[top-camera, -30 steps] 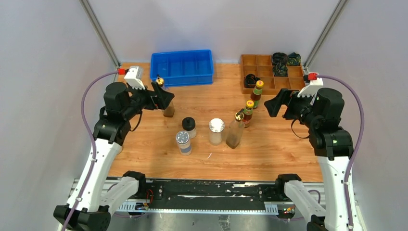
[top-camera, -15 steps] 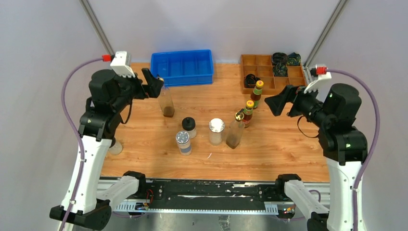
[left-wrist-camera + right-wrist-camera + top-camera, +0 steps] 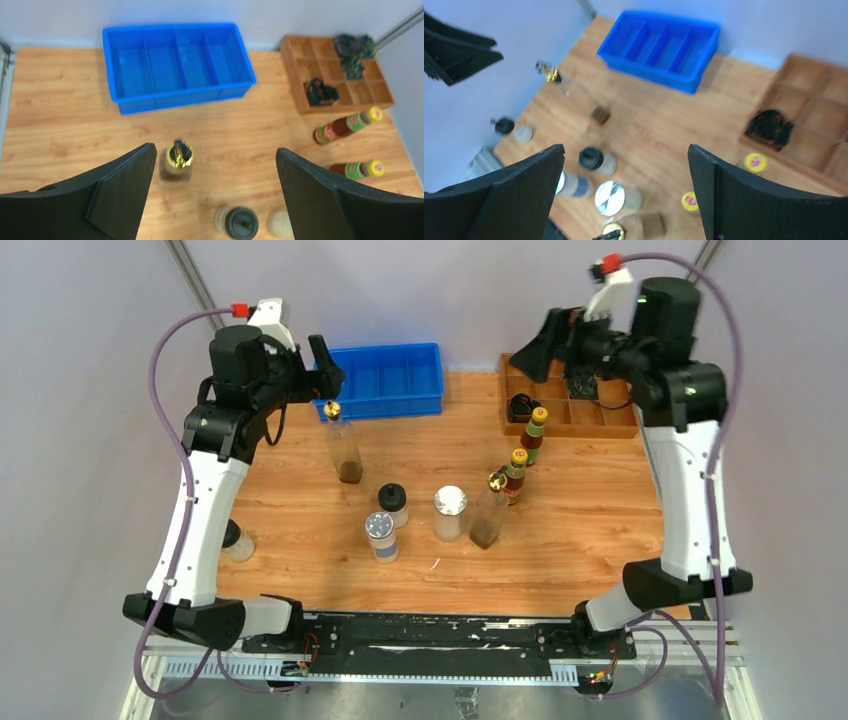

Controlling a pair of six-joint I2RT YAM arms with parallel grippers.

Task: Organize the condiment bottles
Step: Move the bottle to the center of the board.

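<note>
The left gripper lowers its open fingers around the lone cruet's clear body [image 3: 344, 450] [image 3: 174, 176] next, below the gold spout. Bare table on all sides leaves both fingers room.
A clear gold-spouted cruet [image 3: 345, 447] [image 3: 176, 160] stands alone left of centre. My left gripper [image 3: 325, 365] [image 3: 213, 149] hangs open high above it, holding nothing. A black-capped jar [image 3: 392, 502], two silver-lidded shakers [image 3: 450, 502] [image 3: 381, 537] and a second cruet [image 3: 488, 512] cluster mid-table. Two yellow-capped sauce bottles [image 3: 535, 432] [image 3: 516, 472] stand to their right. Another black-capped jar [image 3: 235, 540] sits at the left edge, partly behind my left arm. Raised near the back right, my right gripper [image 3: 540, 340] [image 3: 625, 147] is open and empty.
A blue divided bin [image 3: 380, 380] stands at the back centre. At the back right, a wooden compartment tray [image 3: 565, 415] holds dark coiled items [image 3: 520, 405]. Slanted frame posts rise at both back corners.
My left gripper has lifted up and back, away from the cruet, which stays standing. The right arm has swung high and backward toward the wooden tray. No bottle has moved.
</note>
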